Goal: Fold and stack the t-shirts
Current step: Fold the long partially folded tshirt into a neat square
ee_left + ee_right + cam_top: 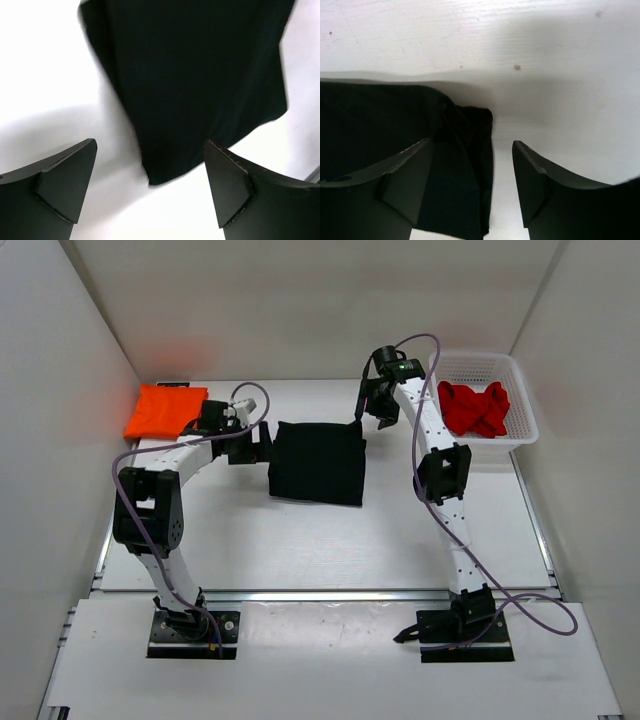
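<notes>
The black shirt's corner [274, 454] [159, 167] still lies ahead of my left gripper's fingers, so the gripper needs to lower and shift to the right in the top view over it.
The black t-shirt [318, 462] lies folded into a rough square in the middle of the table. The orange t-shirt [165, 410] lies folded at the back left. The red t-shirt [475, 408] sits crumpled in the white mesh basket [522, 405]. My left gripper [262, 446] is open and empty at the black shirt's left edge; in the left wrist view [150, 187] a corner of the shirt [190, 75] lies just ahead of the fingers. My right gripper [374, 416] is open over the shirt's back right corner; in the right wrist view [472, 175] that corner [470, 145] lies between the jaws.
White walls close in the table at the left, back and right. The basket stands at the back right, close to the right arm. A metal rail [330, 592] runs along the table's near edge, just behind the arm bases.
</notes>
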